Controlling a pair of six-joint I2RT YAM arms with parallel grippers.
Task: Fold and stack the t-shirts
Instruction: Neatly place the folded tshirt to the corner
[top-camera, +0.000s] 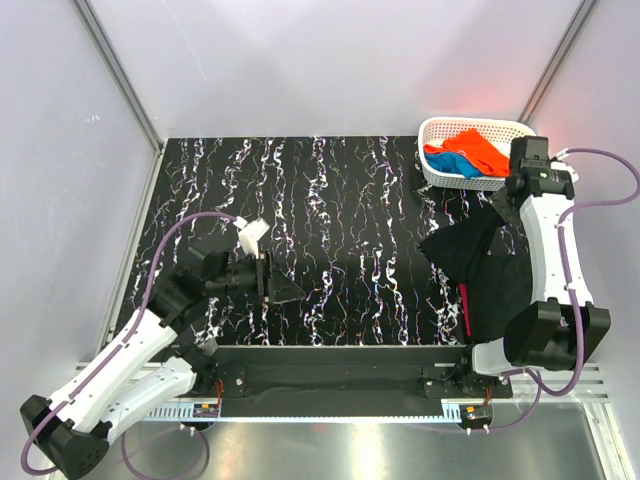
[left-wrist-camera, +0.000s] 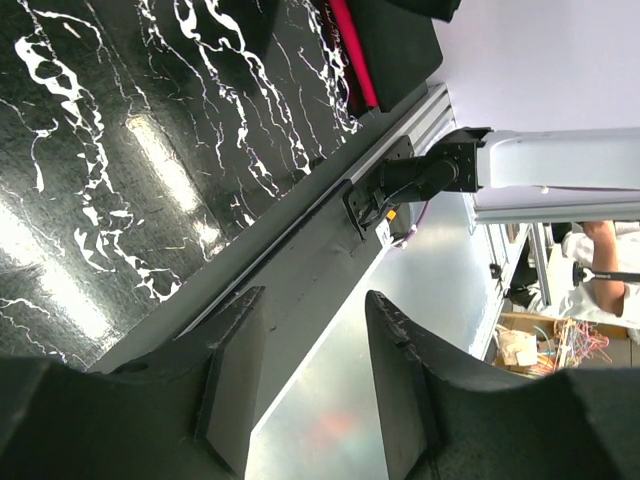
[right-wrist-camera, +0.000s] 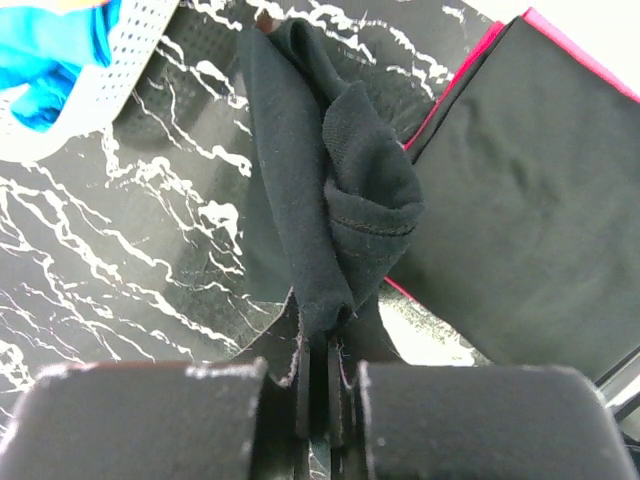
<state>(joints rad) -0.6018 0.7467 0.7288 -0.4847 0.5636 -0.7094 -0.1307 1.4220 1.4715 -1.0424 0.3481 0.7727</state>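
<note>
The folded black t-shirt (top-camera: 495, 300) (right-wrist-camera: 535, 195) lies below my right gripper, toward my base. Next my right gripper should go back down over it to release the hanging shirt onto that stack.
My right gripper (top-camera: 505, 196) is shut on a bunched black t-shirt (top-camera: 468, 248) and holds it up beside the basket; the cloth hangs down to the table. In the right wrist view the jaws (right-wrist-camera: 328, 345) pinch a fold of this black shirt (right-wrist-camera: 335, 190). A folded black t-shirt (top-camera: 495, 300) lies on a magenta one (top-camera: 465, 305) at the front right, and this stack also shows in the right wrist view (right-wrist-camera: 530, 200). Orange (top-camera: 478, 146) and blue (top-camera: 455, 164) t-shirts lie in the basket. My left gripper (top-camera: 290, 290) is open and empty over the table's left front, as the left wrist view (left-wrist-camera: 312, 300) shows.
A white lattice basket (top-camera: 436, 130) stands at the back right corner; its rim shows in the right wrist view (right-wrist-camera: 125, 55). The black marbled table (top-camera: 330, 200) has a metal rail (top-camera: 330, 365) along its front edge. Grey walls enclose the sides.
</note>
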